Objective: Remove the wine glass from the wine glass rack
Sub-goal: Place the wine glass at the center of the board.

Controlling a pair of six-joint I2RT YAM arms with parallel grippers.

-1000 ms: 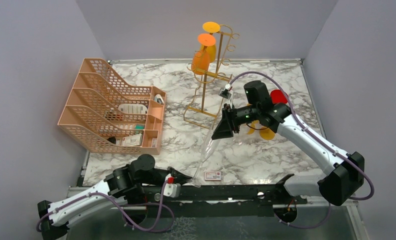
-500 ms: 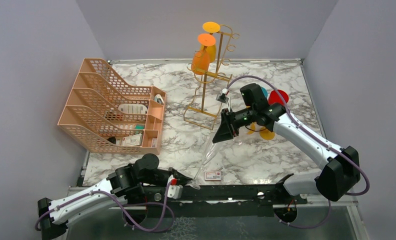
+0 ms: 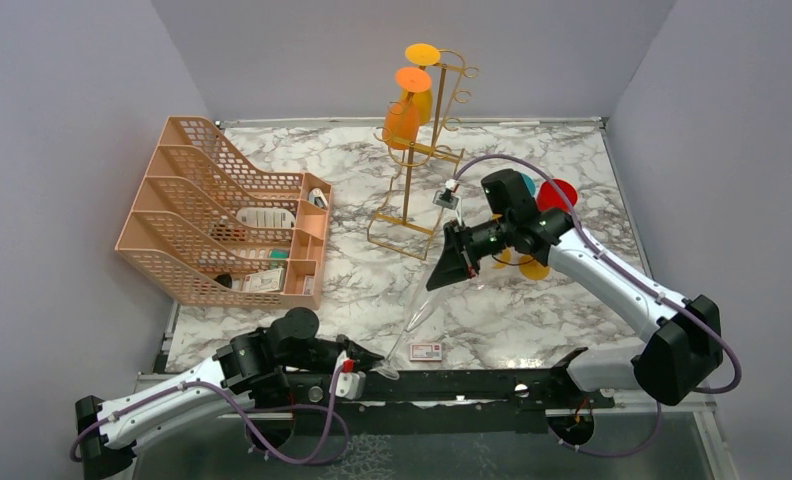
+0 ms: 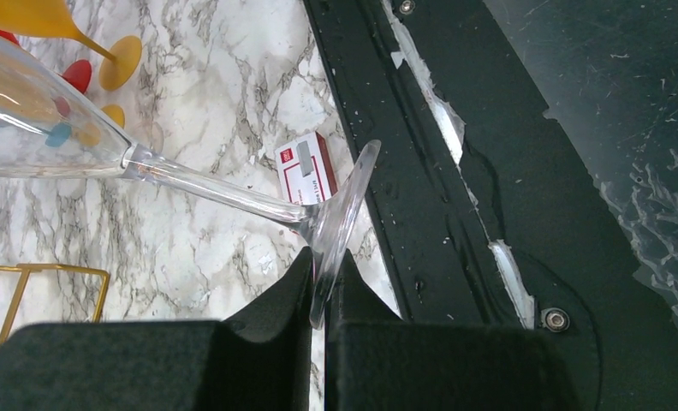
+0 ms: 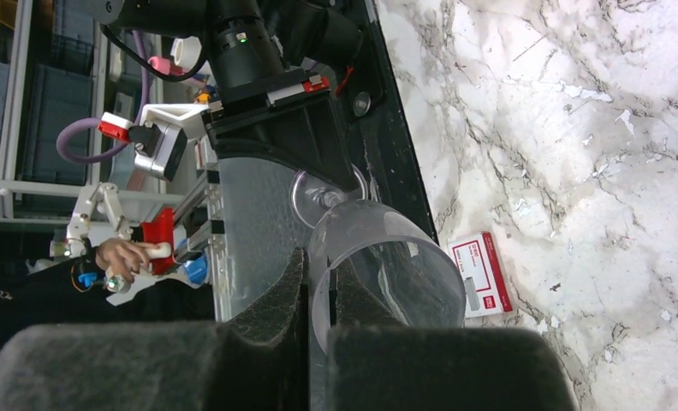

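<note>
My right gripper should swing next toward the yellow glasses, where bare tabletop shows beside them, turn the slanted clear glass upright, lower it there and let it go.
The gold wire wine glass rack [image 3: 417, 170] stands at the back middle of the table, with two orange wine glasses [image 3: 404, 115] hanging upside down near its top. A clear wine glass [image 3: 415, 312] is off the rack and held slanted between both arms over the near table. My left gripper [image 3: 374, 362] is shut on its foot [image 4: 346, 210]. My right gripper [image 3: 444, 270] is shut on the rim of its bowl [image 5: 404, 257]. In the wrist views the left gripper [image 4: 323, 261] and the right gripper [image 5: 320, 261] each pinch the glass edge.
A peach mesh tray organiser [image 3: 222, 215] fills the left side. A small red and white box [image 3: 426, 350] lies near the front edge under the glass. Red [image 3: 557, 193] and yellow [image 3: 532, 266] glasses stand upright on the table behind my right arm.
My right arm has moved a little left and toward the near edge with the glass bowl. The left gripper keeps hold of the foot. My right gripper has closed on the glass bowl.
</note>
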